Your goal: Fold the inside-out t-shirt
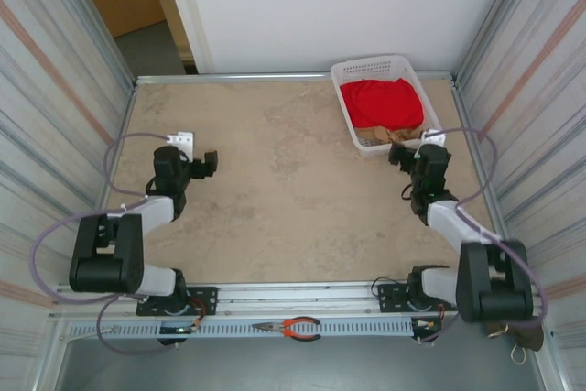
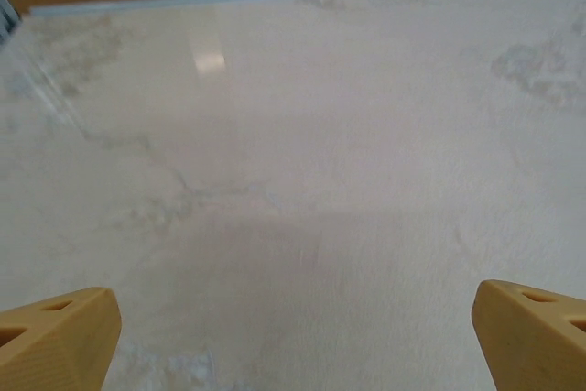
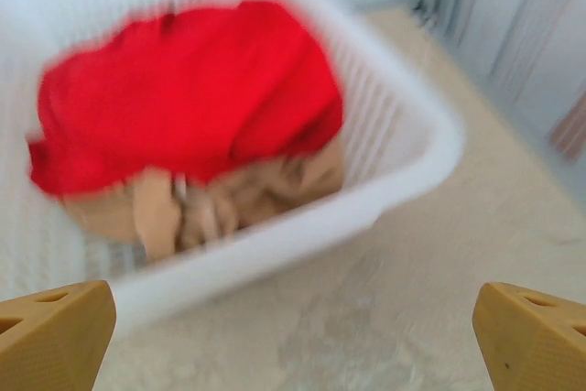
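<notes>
Cloth lies uncovered on the red t-shirt's side (image 1: pixel 408 105) (image 3: pixel 298 89) by the basket's right plastic side. So my right gripper goes outward over the basket's near rim and down onto it next.
The bright red t-shirt (image 1: pixel 380 103) lies bunched in a white basket (image 1: pixel 341 72) at the back right of the table, on top of a tan-beige garment (image 1: pixel 375 135). In the right wrist view the red t-shirt (image 3: pixel 183 89) fills most of the basket (image 3: pixel 403 162) and the picture is blurred. My right gripper (image 1: pixel 401 154) sits just in front of the basket's near rim, open, with nothing between its tan fingertips (image 3: pixel 55 336). My left gripper (image 1: pixel 207 165) hovers over bare table at the left, open and empty, its fingertips (image 2: pixel 55 341) wide apart.
The table (image 1: pixel 275 190) is a beige stone-patterned surface with striped curtains left and right. Red-handled pliers (image 1: pixel 291 327) lie on the front rail between the arm bases. A small white camera mount sits on the left arm.
</notes>
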Controlling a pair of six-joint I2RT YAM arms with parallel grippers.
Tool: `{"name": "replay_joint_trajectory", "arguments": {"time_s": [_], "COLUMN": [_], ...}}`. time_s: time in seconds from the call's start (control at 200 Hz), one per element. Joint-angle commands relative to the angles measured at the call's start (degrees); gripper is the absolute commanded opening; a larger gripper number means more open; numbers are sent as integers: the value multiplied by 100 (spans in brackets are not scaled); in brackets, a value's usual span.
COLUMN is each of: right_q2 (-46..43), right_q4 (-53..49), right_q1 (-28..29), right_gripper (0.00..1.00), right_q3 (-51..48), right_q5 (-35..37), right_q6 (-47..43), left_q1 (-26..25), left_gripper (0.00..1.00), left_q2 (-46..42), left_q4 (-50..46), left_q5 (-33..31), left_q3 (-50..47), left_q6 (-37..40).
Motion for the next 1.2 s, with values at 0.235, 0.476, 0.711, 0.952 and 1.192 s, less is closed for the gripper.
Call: {"name": "replay_joint_trajectory", "arguments": {"time_s": [0.235, 0.476, 0.711, 0.952, 1.192], "right_q2": [87, 2906, 5148, 6631, 6533], "right_q4": [-3616, -5223, -5920, -6617, -6567], "right_q1": [-812, -588, -352, -319, -1030], "right_gripper": [99, 95, 96, 95, 47], "right_q3": [2729, 5356, 7400, 8955, 8570], "right_q5": [-1862, -2258, -1612, -821, -802], "right_q6": [1374, 1297, 1319, 1484, 1851], "left_q1": [-667, -1974, -2816, -3062, -3097], "left_gripper": [99, 99, 99, 99, 99], "left_q2": [-1026, -1188, -1132, -923, -799], "left_q4": [-3340, -4493, -4460, -4212, -4278], "left_q5": [-558, -589, -384, -162, -47], "left_q3": [1511, 2242, 2210, 2057, 1997], "left_q6": [-1613, -2197, -2850, -3181, -3221]}}
